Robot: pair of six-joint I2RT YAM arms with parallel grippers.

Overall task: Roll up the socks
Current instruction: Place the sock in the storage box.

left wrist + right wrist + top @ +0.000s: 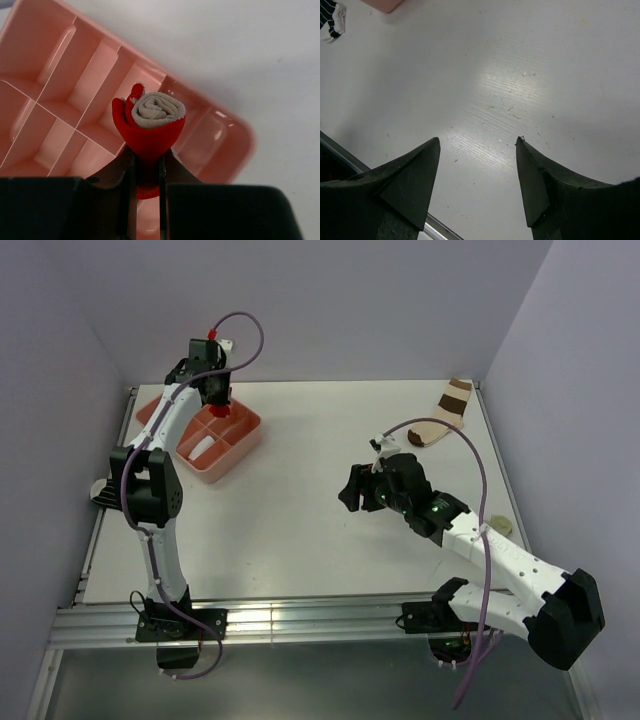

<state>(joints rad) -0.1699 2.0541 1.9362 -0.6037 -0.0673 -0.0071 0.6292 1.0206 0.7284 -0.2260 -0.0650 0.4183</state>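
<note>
The left gripper brings the rolled sock down between the sides of the empty section beside the tray's end section next and releases it there, since that section lies below.
A rolled tan sock with a red end point(151, 114) is pinched by its red part between my left gripper's point(148, 161) fingers, which are shut on it. It hangs over the pink tray point(210, 135). From above, the left gripper point(217, 400) is over the tray's point(245, 440) far side with the red end point(220, 411) showing below it. A white roll point(197, 447) lies in a near compartment. The black-and-white striped sock point(101, 490) lies at the table's left edge, also in the right wrist view's top-left corner point(331, 19). My right gripper point(352, 490) point(477, 142) stands open over bare table, holding nothing.
A cream sock with broad brown bands point(446, 412) lies at the far right corner. A pale yellowish lump point(500, 526) sits by the right edge, beside the right arm. The tray's corner point(382, 4) shows in the right wrist view. An aluminium rail point(300, 620) runs along the near edge.
</note>
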